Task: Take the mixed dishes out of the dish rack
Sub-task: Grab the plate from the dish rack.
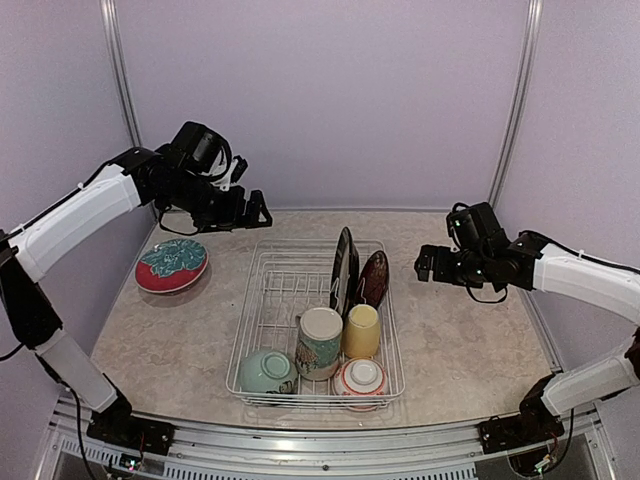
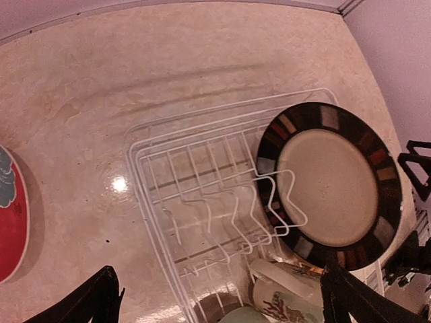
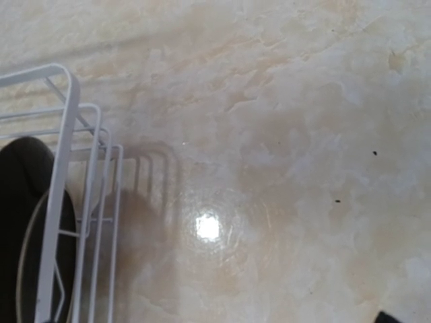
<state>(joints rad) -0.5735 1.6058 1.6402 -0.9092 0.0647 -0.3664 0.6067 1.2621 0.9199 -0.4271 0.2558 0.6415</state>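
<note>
The dark-rimmed plate stands below the left gripper, to its right in the top view, so the left gripper will move across and lower onto the plate's upper rim [image 2: 389, 225], clear of the rack's wires.
The white wire dish rack [image 1: 283, 287] sits mid-table. In it a dark-rimmed plate [image 1: 343, 268] and a dark red plate [image 1: 374, 277] stand upright at the back right. A tall patterned mug [image 1: 320, 342], a yellow cup [image 1: 361, 331], a pale-green bowl [image 1: 267, 371] and a red-and-white bowl [image 1: 361, 377] fill the front. A red floral plate [image 1: 172, 264] lies on the table to the left. My left gripper [image 1: 255, 210] is open and empty above the rack's far left corner. My right gripper [image 1: 427, 265] hovers right of the rack, apparently open and empty.
The left wrist view looks down on the rack's wire slots [image 2: 222, 202], the dark-rimmed plate [image 2: 330, 185] and the mug [image 2: 286, 299]. The right wrist view shows the rack's corner [image 3: 60, 134] and marbled table [image 3: 283, 134]. Walls close the back and both sides.
</note>
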